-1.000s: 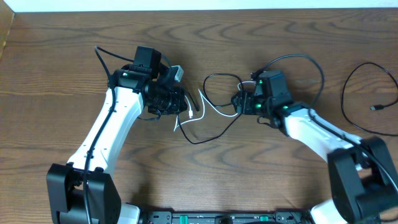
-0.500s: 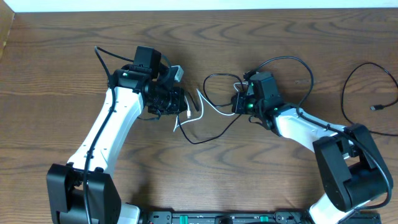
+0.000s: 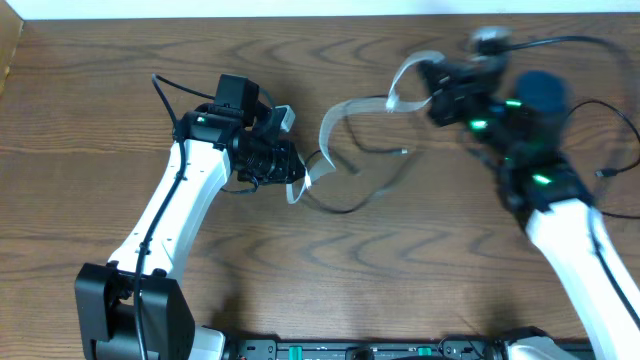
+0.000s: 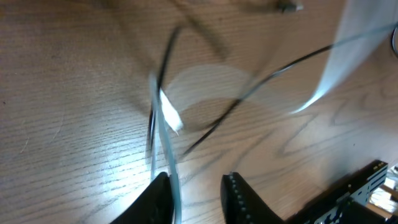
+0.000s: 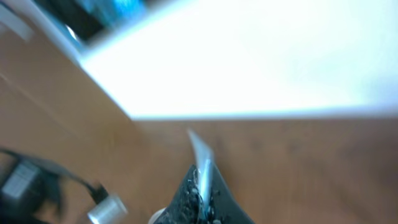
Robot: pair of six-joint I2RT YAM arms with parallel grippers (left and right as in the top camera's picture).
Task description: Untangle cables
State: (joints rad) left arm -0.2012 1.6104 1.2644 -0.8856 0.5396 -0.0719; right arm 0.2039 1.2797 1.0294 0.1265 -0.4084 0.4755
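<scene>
My right gripper should move away from my open left gripper, then back and down to release the white cable (image 3: 338, 113) over the black cable on the table.
The white cable (image 3: 338, 113) stretches as a blurred band from my left gripper (image 3: 292, 166) up to my right gripper (image 3: 441, 86). My right gripper (image 5: 202, 182) is shut on the white cable (image 5: 203, 153), raised near the table's far edge. My left gripper (image 4: 196, 180) stands open low over the table, and the white cable (image 4: 163, 135) runs along the inside of its left finger. A thin black cable (image 3: 366, 199) curves on the wood between the arms, its plug (image 3: 403, 152) lying free. The black cable (image 4: 249, 93) crosses the white one in the left wrist view.
Another thin black cable with a plug (image 3: 603, 172) lies at the right edge, partly behind the right arm. A silver plug on a black cord (image 5: 103, 209) shows under the right gripper. The table's far edge (image 3: 300, 18) runs close behind both arms.
My right gripper shut on the white cable, then swung up and to the right, drawing it loosely off the table. My left gripper's jaws have parted. The black loop has shifted.
</scene>
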